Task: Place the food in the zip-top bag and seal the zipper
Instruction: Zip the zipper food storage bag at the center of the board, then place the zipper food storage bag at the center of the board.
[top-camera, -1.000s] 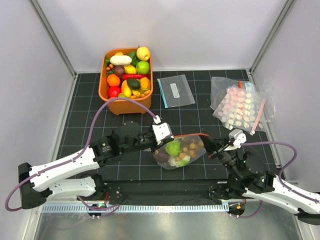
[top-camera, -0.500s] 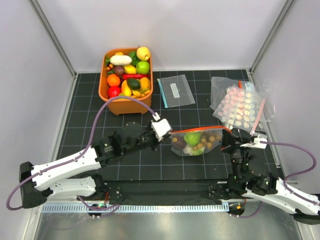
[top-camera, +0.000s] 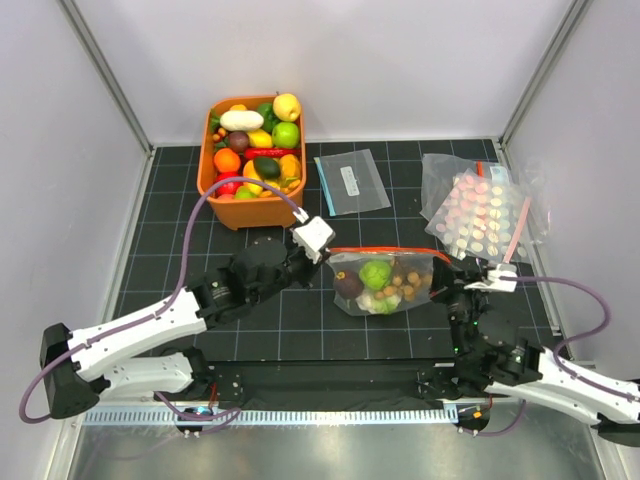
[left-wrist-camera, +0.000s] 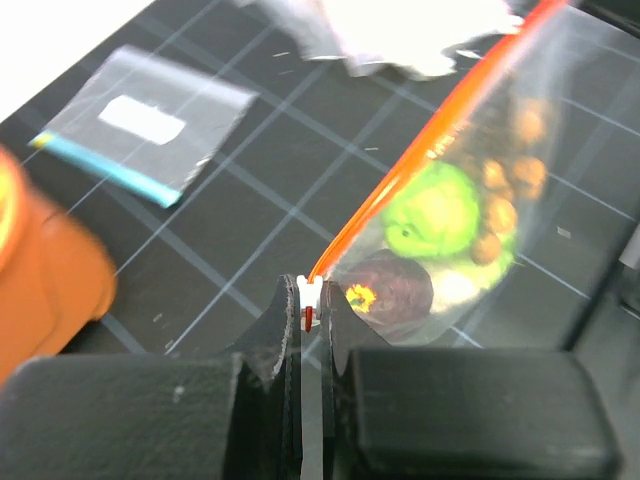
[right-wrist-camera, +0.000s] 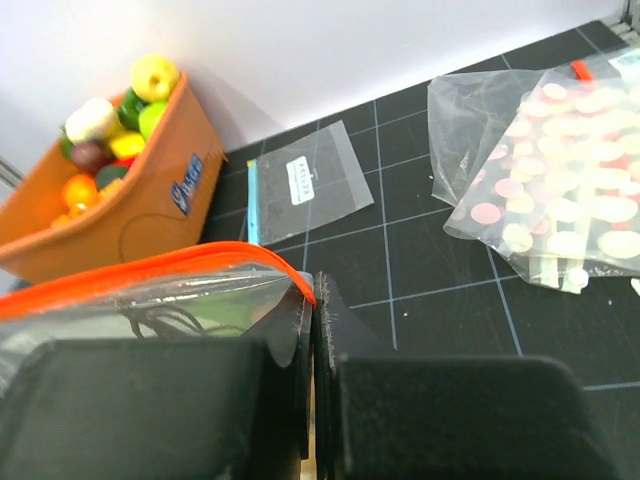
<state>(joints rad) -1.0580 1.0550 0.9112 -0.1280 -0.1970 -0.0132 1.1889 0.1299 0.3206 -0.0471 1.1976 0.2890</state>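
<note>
My left gripper moves outward toward the orange bin and down toward the mat (left-wrist-camera: 232, 338) next, since the food is inside and the slider sits at the zipper's end.
The zip-top bag (top-camera: 385, 285) hangs stretched between my two grippers above the mat. Inside it are a green toy cabbage (top-camera: 375, 273), a dark purple fruit (top-camera: 347, 283) and tan balls (top-camera: 410, 281). Its orange-red zipper (top-camera: 380, 251) runs along the top. My left gripper (top-camera: 325, 250) is shut on the zipper's left end, on the white slider (left-wrist-camera: 310, 297). My right gripper (top-camera: 447, 265) is shut on the zipper's right end (right-wrist-camera: 300, 285). In the left wrist view the zipper (left-wrist-camera: 420, 150) runs up and right from the jaws, with the cabbage (left-wrist-camera: 435, 208) below it.
An orange bin (top-camera: 250, 205) of toy fruit stands at the back left. A flat clear bag with a blue edge (top-camera: 352, 181) lies behind the held bag. A larger bag of pink discs (top-camera: 483, 210) lies at the back right.
Both grippers have come down a little and pulled the bag taut and level; it has moved right and back. The left gripper moved toward the bin, and the zipper now runs straight between the grippers.
</note>
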